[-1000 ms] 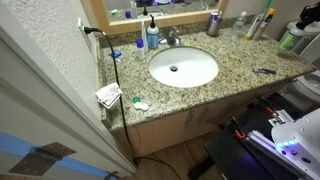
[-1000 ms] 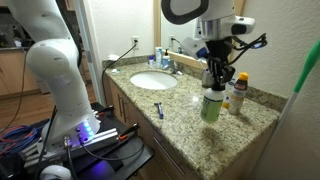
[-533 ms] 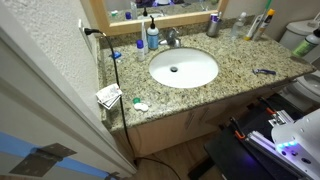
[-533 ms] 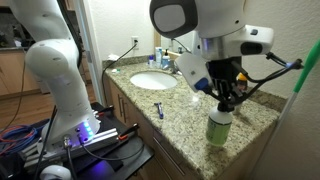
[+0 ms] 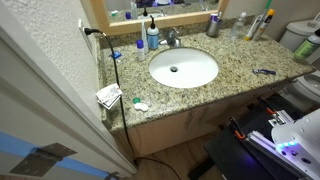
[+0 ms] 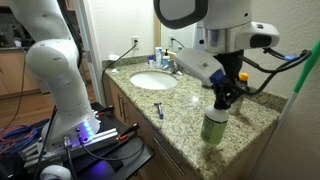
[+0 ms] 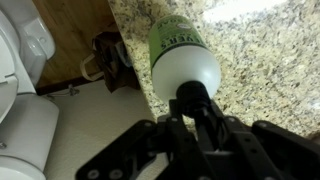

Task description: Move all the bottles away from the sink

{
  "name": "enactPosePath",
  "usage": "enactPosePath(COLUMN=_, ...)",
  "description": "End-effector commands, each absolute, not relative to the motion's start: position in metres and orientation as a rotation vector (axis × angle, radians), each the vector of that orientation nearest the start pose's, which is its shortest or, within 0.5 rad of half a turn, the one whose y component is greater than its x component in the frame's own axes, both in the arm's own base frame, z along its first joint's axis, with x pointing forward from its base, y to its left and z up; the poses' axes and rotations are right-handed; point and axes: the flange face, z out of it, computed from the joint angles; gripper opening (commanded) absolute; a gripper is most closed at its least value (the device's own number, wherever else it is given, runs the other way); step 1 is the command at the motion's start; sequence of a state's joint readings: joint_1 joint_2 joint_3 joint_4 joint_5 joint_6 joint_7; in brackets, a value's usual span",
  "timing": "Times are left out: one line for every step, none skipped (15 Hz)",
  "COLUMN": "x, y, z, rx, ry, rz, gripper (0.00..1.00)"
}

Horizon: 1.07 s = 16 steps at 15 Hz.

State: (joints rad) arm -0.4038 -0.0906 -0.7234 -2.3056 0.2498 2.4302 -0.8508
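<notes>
The green bottle hangs close to the counter edge by the toilet, so I will move my gripper down and away from that edge, onto the open granite (image 7: 226, 52).
My gripper (image 6: 221, 103) is shut on the black cap of a green bottle (image 6: 213, 128), which hangs upright at the counter's front edge, far from the sink (image 6: 153, 81). In the wrist view the gripper (image 7: 188, 100) clamps the cap, with the green bottle (image 7: 178, 45) below it over the edge of the granite. I cannot tell whether the bottle's base touches the counter. A blue bottle with a black top (image 5: 152, 39) stands beside the faucet (image 5: 172, 38) behind the sink (image 5: 183, 68); the blue bottle (image 6: 163, 58) shows in both exterior views.
A grey cup (image 5: 213, 25) and other bottles (image 5: 262, 22) stand along the back wall. A blue razor (image 5: 263, 71) lies on the granite counter (image 5: 240, 60); the razor (image 6: 159, 109) is near the front edge. A toilet (image 7: 22, 70) stands beside the counter's end.
The gripper has carried the green bottle a short way sideways, at almost the same height. Over the last half second it shifted only slightly.
</notes>
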Motion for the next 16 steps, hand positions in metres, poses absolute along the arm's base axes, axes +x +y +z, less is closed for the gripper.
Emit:
enactPosePath(x=0.226, y=-0.479, z=0.399, rx=-3.09, ry=0.634, rz=-0.417, gripper=0.07)
enactPosePath(x=0.225, y=-0.479, z=0.411, rx=-3.065, ry=0.63, rz=-0.422, gripper=0.07)
enactPosePath(x=0.223, y=-0.472, z=0.398, rx=-3.067, ry=0.672, rz=-0.45, gripper=0.29)
enactPosePath(x=0.224, y=-0.473, z=0.401, rx=-3.06, ry=0.665, rz=-0.443, gripper=0.29)
enactPosePath(x=0.225, y=-0.474, z=0.404, rx=-3.058, ry=0.662, rz=-0.442, gripper=0.29)
enactPosePath(x=0.225, y=-0.475, z=0.407, rx=-3.059, ry=0.661, rz=-0.445, gripper=0.29)
enactPosePath(x=0.225, y=-0.476, z=0.408, rx=-3.059, ry=0.66, rz=-0.446, gripper=0.07)
enactPosePath(x=0.232, y=-0.471, z=0.397, rx=-3.077, ry=0.651, rz=-0.43, gripper=0.07)
enactPosePath(x=0.237, y=-0.461, z=0.386, rx=-3.09, ry=0.63, rz=-0.444, gripper=0.07)
enactPosePath(x=0.241, y=-0.451, z=0.38, rx=-3.082, ry=0.605, rz=-0.469, gripper=0.07)
enactPosePath(x=0.243, y=-0.444, z=0.374, rx=-3.084, ry=0.597, rz=-0.471, gripper=0.07)
enactPosePath(x=0.246, y=-0.439, z=0.367, rx=-3.094, ry=0.585, rz=-0.472, gripper=0.07)
enactPosePath(x=0.248, y=-0.434, z=0.36, rx=-3.093, ry=0.574, rz=-0.473, gripper=0.07)
enactPosePath(x=0.248, y=-0.432, z=0.353, rx=-3.093, ry=0.581, rz=-0.472, gripper=0.07)
enactPosePath(x=0.247, y=-0.43, z=0.347, rx=-3.093, ry=0.586, rz=-0.482, gripper=0.07)
enactPosePath(x=0.244, y=-0.432, z=0.349, rx=-3.09, ry=0.599, rz=-0.509, gripper=0.07)
